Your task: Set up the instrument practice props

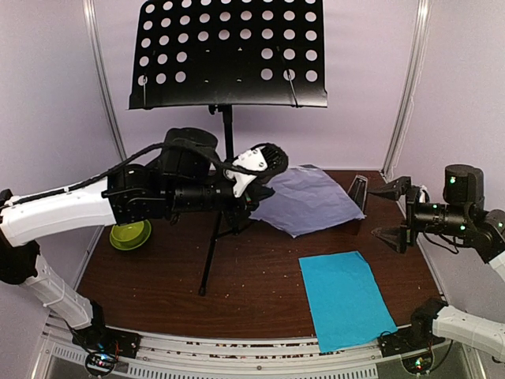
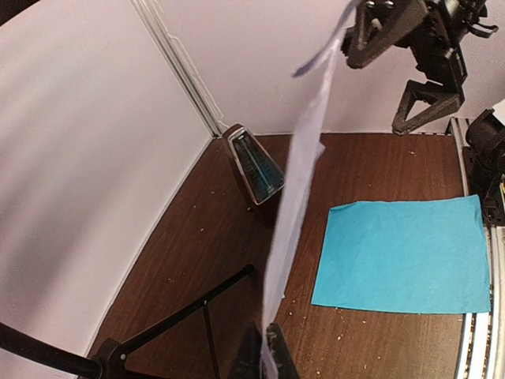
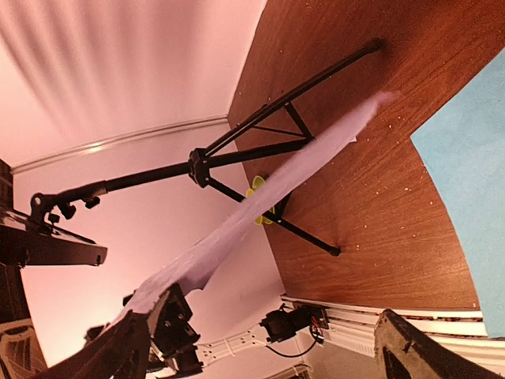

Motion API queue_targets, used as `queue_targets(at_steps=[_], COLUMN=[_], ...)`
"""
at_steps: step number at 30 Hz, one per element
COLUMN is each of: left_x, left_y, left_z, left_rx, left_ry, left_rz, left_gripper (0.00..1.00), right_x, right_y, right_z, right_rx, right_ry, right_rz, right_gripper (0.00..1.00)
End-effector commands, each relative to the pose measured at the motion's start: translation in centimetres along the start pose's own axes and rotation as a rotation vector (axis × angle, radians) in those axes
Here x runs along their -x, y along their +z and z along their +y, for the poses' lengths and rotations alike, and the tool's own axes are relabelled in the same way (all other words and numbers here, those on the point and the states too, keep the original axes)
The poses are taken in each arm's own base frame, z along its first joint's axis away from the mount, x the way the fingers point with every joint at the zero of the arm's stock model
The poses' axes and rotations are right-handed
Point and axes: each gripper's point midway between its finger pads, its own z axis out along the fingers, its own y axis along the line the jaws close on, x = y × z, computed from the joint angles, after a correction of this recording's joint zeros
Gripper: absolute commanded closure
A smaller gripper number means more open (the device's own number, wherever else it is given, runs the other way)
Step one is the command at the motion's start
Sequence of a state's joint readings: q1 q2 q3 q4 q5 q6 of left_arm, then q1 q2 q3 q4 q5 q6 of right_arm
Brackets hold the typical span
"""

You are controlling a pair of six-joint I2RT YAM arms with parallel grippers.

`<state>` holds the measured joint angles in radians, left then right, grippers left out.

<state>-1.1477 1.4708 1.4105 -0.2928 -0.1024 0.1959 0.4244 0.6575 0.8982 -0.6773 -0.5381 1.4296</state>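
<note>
The lilac sheet's loose end [image 1: 355, 210] [image 3: 372, 107] is by the metronome, and my left gripper holds only the sheet's opposite end. My right gripper should move toward the loose end and close on it.
The black music stand [image 1: 229, 51] with its perforated desk stands at the back centre on its tripod [image 1: 213, 237]. My left gripper [image 1: 263, 191] is shut on the near-left edge of the pale lilac sheet [image 1: 308, 197] and holds that edge lifted off the table. In the left wrist view the sheet [image 2: 296, 189] hangs edge-on from the closed fingers [image 2: 286, 359]. The cyan sheet [image 1: 343, 296] lies flat at the front right. The metronome [image 1: 359, 192] stands at the back right. My right gripper [image 1: 388, 212] is open and empty, right of the metronome.
A lime-green bowl [image 1: 130, 234] sits at the left, behind my left arm. The tripod legs [image 2: 181, 316] spread over the table's middle. White walls enclose the back and sides. The right wrist view shows the lilac sheet [image 3: 268, 197] and the tripod [image 3: 260, 134].
</note>
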Motion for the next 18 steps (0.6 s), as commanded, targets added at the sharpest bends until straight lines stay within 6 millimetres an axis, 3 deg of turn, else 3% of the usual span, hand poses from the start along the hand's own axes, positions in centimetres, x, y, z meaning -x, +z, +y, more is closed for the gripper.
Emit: queue_targets(at_steps=[1,9,18], left_x=[2.4,3.6,2.3], left_y=[-0.3,0.7,2.1], left_z=[-0.7,-3.5,-6.8], left_rx=[0.018,-0.039,-0.106], left_ry=[0.071,0.139,0.278], left_rz=[-0.053,-0.069,0.007], left_gripper=[1.0,1.0,1.0], right_x=[1.3,1.5,2.5], right_y=[-0.1,2.3,2.5], right_z=[1.0,-1.2,-1.3], right_rx=[0.066,0.049,0.063], right_ry=[0.197,0.339,0.414], right_rz=[-0.075,-0.106,-0.176], right_gripper=[0.0,0.0,0.0])
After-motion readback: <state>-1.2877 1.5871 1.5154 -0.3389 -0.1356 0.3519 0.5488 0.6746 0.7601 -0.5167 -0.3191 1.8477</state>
